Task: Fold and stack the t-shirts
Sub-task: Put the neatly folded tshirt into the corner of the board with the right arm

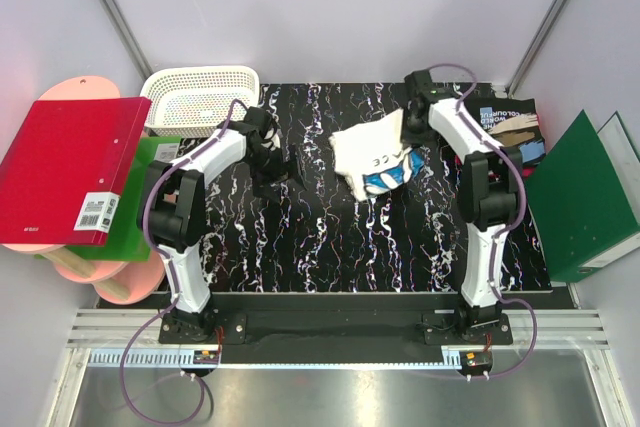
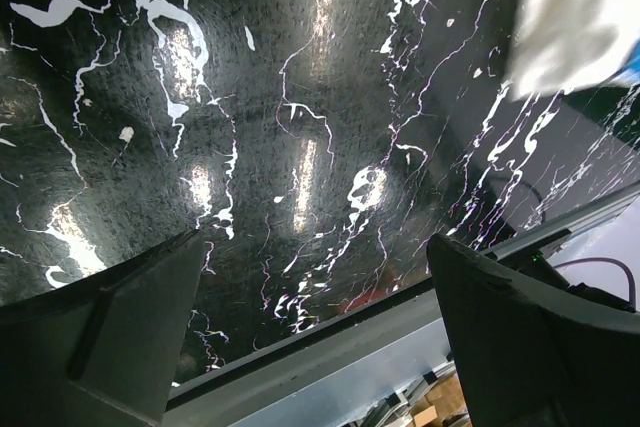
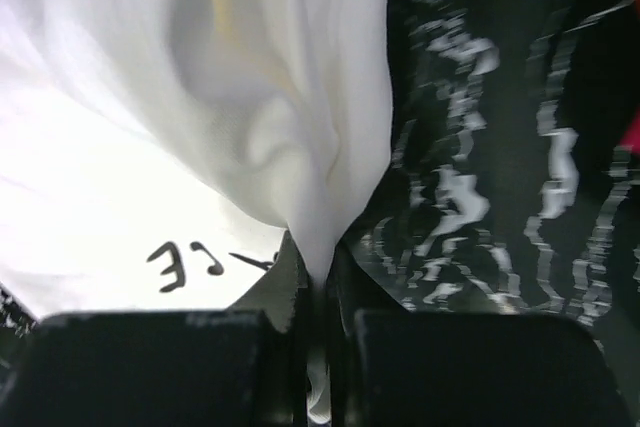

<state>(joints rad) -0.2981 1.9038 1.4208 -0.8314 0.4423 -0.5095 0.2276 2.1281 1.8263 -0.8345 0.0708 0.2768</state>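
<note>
Next, my right gripper rises with the fold, goes toward the leaning green binder and comes down over that shirt (image 2: 575, 17), since the folded black t-shirt (image 1: 510, 125) lies flat for stacking.
A white t-shirt (image 1: 368, 155) with dark lettering and a blue print lies crumpled on the black marbled table (image 1: 330, 237), right of centre. My right gripper (image 1: 400, 123) is at its far right corner, shut on a fold of the white cloth (image 3: 300, 147); the fabric is pinched between the fingers (image 3: 318, 292). My left gripper (image 1: 272, 169) hovers over bare table to the left of the shirt, open and holding nothing (image 2: 320, 332). A corner of the white shirt (image 2: 575, 17) shows at the top right of the left wrist view. A folded black t-shirt (image 1: 510, 125) with tan and blue print lies at the back right.
A white lattice basket (image 1: 198, 97) stands at the back left. Red (image 1: 70, 172) and green (image 1: 140, 197) binders lie over pink discs off the table's left side. Another green binder (image 1: 585, 197) leans at the right. A metal rail (image 1: 330, 332) runs along the near edge.
</note>
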